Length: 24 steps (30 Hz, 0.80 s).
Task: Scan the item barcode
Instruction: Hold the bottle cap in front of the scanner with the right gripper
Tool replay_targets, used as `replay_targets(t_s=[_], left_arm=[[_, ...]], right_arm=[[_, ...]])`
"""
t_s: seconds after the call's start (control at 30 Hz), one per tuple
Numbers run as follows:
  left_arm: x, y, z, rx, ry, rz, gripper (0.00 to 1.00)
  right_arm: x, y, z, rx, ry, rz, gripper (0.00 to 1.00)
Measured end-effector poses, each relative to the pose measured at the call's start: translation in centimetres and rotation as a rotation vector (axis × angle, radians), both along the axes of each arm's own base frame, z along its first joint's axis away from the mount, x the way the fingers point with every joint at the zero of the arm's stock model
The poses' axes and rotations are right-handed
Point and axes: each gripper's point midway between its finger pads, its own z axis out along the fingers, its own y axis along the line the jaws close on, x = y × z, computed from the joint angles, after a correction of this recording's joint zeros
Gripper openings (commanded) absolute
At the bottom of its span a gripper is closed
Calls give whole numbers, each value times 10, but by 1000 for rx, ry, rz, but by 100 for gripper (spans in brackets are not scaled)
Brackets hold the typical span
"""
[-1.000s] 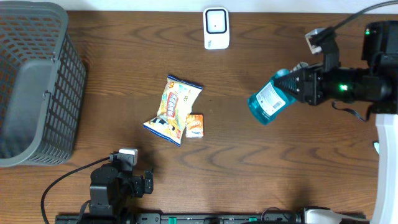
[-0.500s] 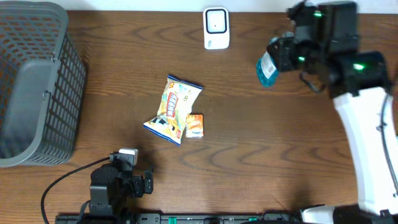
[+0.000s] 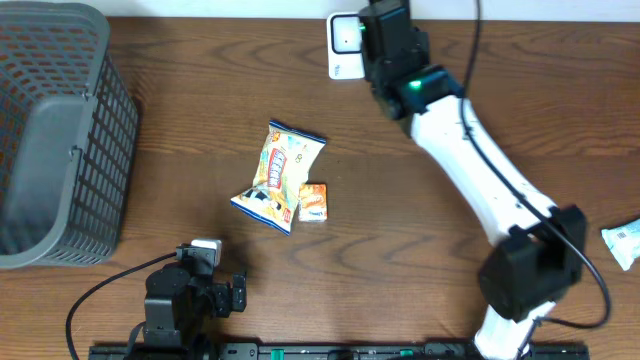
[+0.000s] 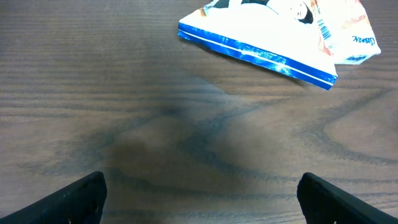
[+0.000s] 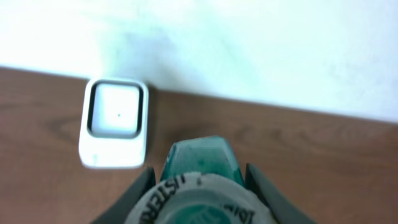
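Observation:
My right gripper swings the bottle over the scanner [image 3: 345, 45] next, then carries it to open, bare wood well to the right of the scanner and releases it.
A teal mouthwash bottle [image 5: 200, 163] with a white printed cap fills the bottom of the right wrist view. My right gripper [image 5: 199, 193] is shut on it, a dark finger on each side. The white barcode scanner [image 5: 115, 122] lies just ahead and to the left, by the table's back edge. Seen from overhead, the right gripper [image 3: 386, 38] hangs beside the scanner [image 3: 345, 45] and hides the bottle. My left gripper [image 4: 202, 202] stands open over bare wood at the front left [image 3: 192, 292].
A grey mesh basket [image 3: 60, 130] stands at the left edge. A snack bag [image 3: 278, 175] and a small orange packet [image 3: 314, 201] lie mid-table; the bag [image 4: 273, 37] shows ahead of the left gripper. A white and teal item [image 3: 622, 243] lies at the right edge.
The right arm swung from the table's right side to the back centre, carrying the bottle up to the scanner. The left arm has not moved.

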Motion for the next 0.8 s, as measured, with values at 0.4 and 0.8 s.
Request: replay_targets(t_s=[0.4,0.8], left_arm=[[0,0,0,0,0,0,98],[0,0,0,0,0,0,98]], right_arm=[[69,61,-26,-482,-221,-37,11],[104,73,-78,-781,-137,2,13]])
